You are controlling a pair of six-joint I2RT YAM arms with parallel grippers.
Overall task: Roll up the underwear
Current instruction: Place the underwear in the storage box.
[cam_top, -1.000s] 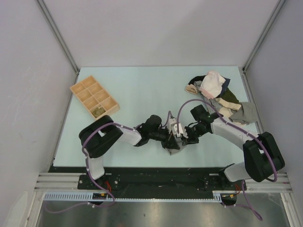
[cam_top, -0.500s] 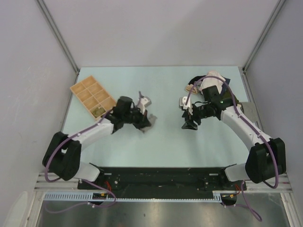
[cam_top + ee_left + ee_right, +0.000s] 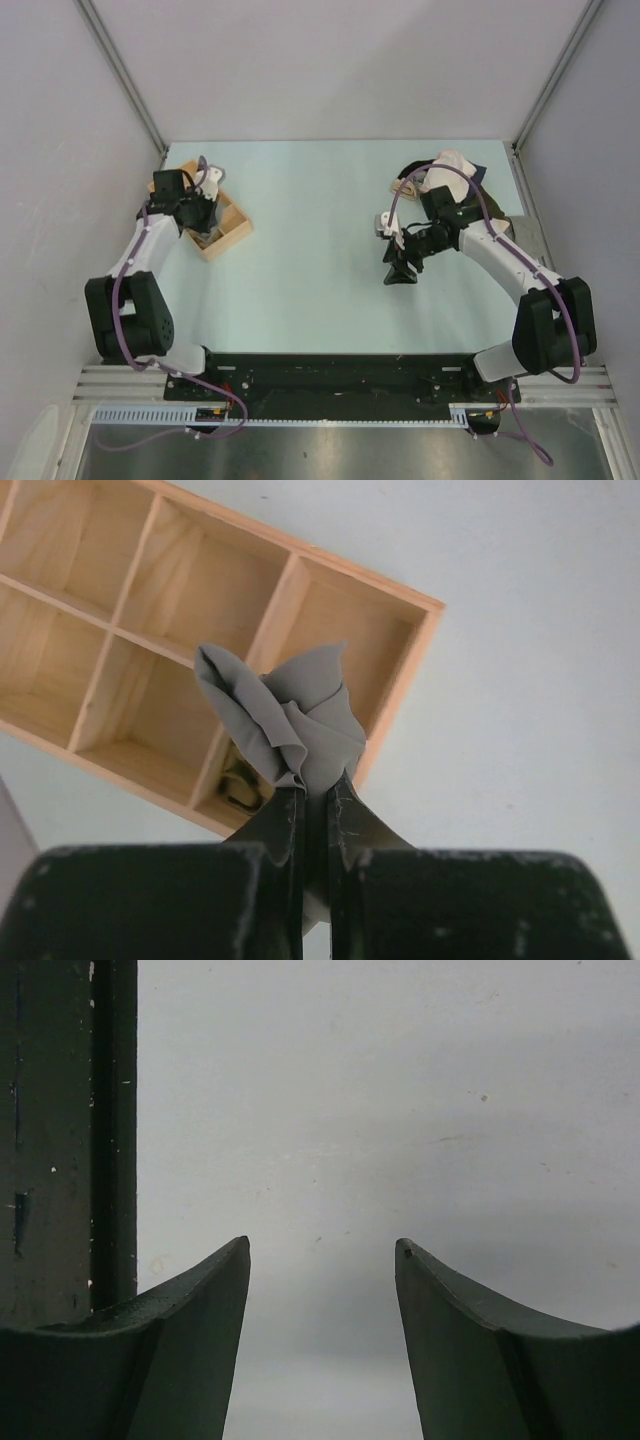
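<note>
My left gripper is holding the bundle and should next carry it outward, lower it into the empty section of the tray beside the olive item (image 3: 150, 720) and release it, because that section is below and outward.
The underwear (image 3: 290, 720) is a bunched taupe-grey bundle pinched in my left gripper (image 3: 315, 785), which is shut on it. It hangs over the near-corner compartments of the wooden divided tray (image 3: 120, 610). In the top view my left gripper (image 3: 202, 222) is over the near end of that tray (image 3: 232, 230) at the table's left; the cloth is hard to make out there. My right gripper (image 3: 400, 272) is open and empty, low over the bare table right of centre, and its wrist view (image 3: 322, 1245) shows only table between the fingers.
A pile of other garments (image 3: 455, 190), pale, dark and beige, lies at the back right. A small dark olive item (image 3: 240, 785) sits in one tray compartment under the bundle. Grey walls enclose the table on three sides.
My left arm has swung from the table centre far left to over the tray, carrying the underwear. My right arm has risen a little, staying about where it was, its jaws apart.
</note>
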